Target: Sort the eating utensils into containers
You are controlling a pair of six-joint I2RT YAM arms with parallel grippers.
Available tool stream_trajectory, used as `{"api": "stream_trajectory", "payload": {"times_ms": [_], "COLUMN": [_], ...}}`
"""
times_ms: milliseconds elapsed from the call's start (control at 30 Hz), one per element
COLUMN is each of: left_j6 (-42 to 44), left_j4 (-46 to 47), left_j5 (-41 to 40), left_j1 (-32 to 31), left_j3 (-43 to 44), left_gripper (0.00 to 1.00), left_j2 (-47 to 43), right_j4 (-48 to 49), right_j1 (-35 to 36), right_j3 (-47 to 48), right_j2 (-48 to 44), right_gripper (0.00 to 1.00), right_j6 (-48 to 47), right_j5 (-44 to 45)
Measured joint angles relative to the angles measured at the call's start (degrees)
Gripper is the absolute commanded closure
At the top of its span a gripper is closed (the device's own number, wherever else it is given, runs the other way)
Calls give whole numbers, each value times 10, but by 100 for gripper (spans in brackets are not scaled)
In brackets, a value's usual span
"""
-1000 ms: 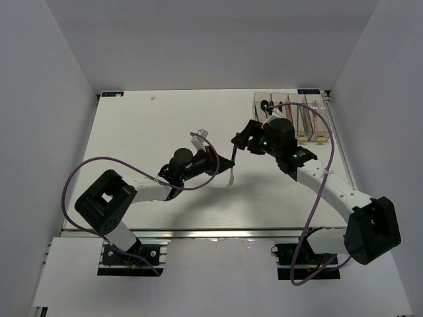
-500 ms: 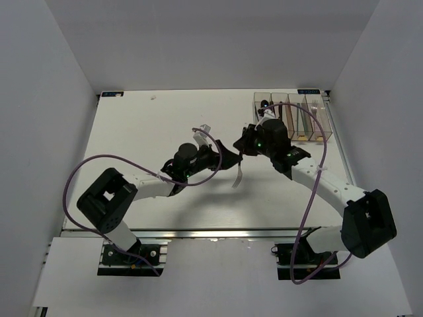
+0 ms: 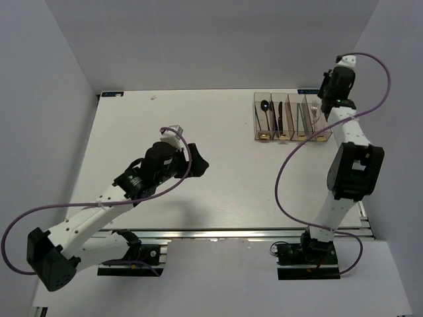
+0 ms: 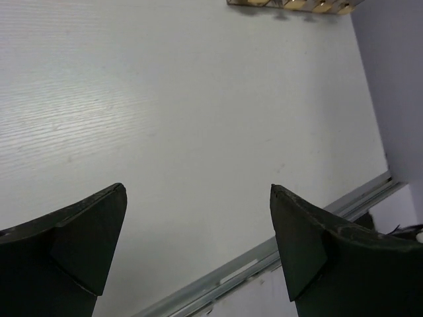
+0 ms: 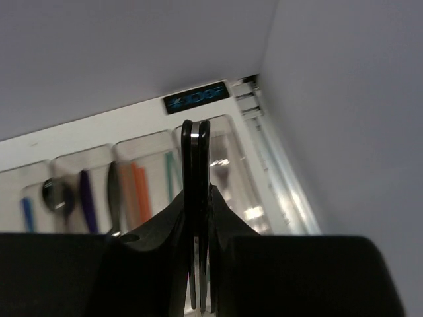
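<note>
I will next bring the black-handled fork down with my right gripper into the bin [image 3: 317, 119] [image 5: 227, 179] beside the grey side and let go of it there, since that bin already holds another fork.
The containers [image 3: 291, 135] are a row of clear bins at the table's far right. They hold a black spoon [image 3: 265, 105], a dark purple knife [image 5: 86, 197], orange chopsticks [image 5: 135, 191], a green chopstick [image 5: 170, 173] and a silver fork [image 3: 314, 109]. High above the rightmost bin, my right gripper [image 5: 196, 130] is shut on a thin black-handled fork seen edge-on between its fingers. My left gripper [image 3: 197, 165] hangs wide open over the bare middle of the table. Nothing lies between the left gripper [image 4: 198, 205] fingers.
The grey side wall [image 3: 390, 99] rises close beside the right arm. The table's metal front rail [image 4: 264, 257] runs just beyond the left fingers. The near ends of the bins [image 4: 291, 4] show at the top edge of the left wrist view.
The left gripper opened and let the black-handled fork go, then drew back left. The right gripper shut on the black-handled fork and swung up to the far right, above the bins.
</note>
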Motion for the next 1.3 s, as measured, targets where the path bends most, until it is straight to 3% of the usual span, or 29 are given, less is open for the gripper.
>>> {"api": "stream_trajectory", "payload": {"times_ms": [133, 533, 700, 933, 1033, 1067, 1100, 1300], "left_j6": [50, 98, 101, 102, 102, 102, 102, 103], "left_j4": [-71, -110, -110, -111, -111, -111, -111, -111], "left_j5": [-9, -25, -28, -33, -35, -36, -37, -39], "left_j1": [0, 0, 0, 0, 0, 0, 0, 0], "left_j3": [-7, -52, -52, -52, -52, -52, -52, -52], "left_gripper": [2, 2, 2, 2, 2, 2, 2, 2], "left_j2": [-55, -83, -82, -82, -82, -83, -83, -84], "right_j4": [2, 0, 0, -2, -5, -4, -4, -23], "right_j1": [-51, -59, -60, -60, -60, -60, -60, -60], "right_j3": [93, 164, 177, 165, 163, 163, 163, 176], "right_j2": [98, 202, 209, 209, 209, 209, 209, 209], "right_gripper": [100, 100, 86, 82, 51, 26, 12, 11], "right_j6": [-38, -92, -96, -97, -92, -92, -89, -81], "right_j5": [-8, -75, -80, -87, -89, -89, -90, -90]}}
